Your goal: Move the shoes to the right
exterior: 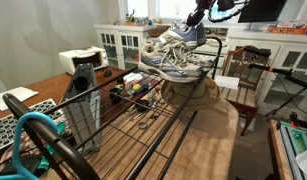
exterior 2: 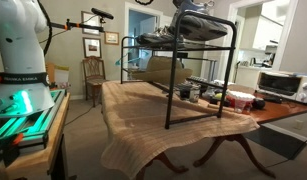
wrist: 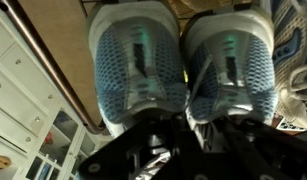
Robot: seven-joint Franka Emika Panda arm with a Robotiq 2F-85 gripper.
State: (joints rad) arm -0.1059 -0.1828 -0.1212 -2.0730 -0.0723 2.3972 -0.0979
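Note:
The shoes' heels still hang raised. My gripper will next move down toward the top of the black wire rack (exterior 2: 203, 44), which is below it, and release the shoes.
The shoes (exterior: 175, 58) are blue-and-silver mesh sneakers held side by side just above a black wire rack (exterior: 143, 120). They also show in both exterior views. In the wrist view the two toes (wrist: 183, 60) point away from me. My gripper (wrist: 198, 135) comes down from above at the heel end and straddles the two inner collars where the shoes meet. Its dark fingers appear closed on them. The gripper also shows in both exterior views (exterior: 198, 22) (exterior 2: 190, 10). The contact itself is dark and blurred.
The rack stands on a wooden dining table (exterior 2: 143, 110) with a woven runner. A toaster oven (exterior 2: 283, 85) and small items (exterior: 133, 92) sit on the table near the rack. Chairs (exterior: 243, 75) and white cabinets (exterior: 123, 45) stand around it.

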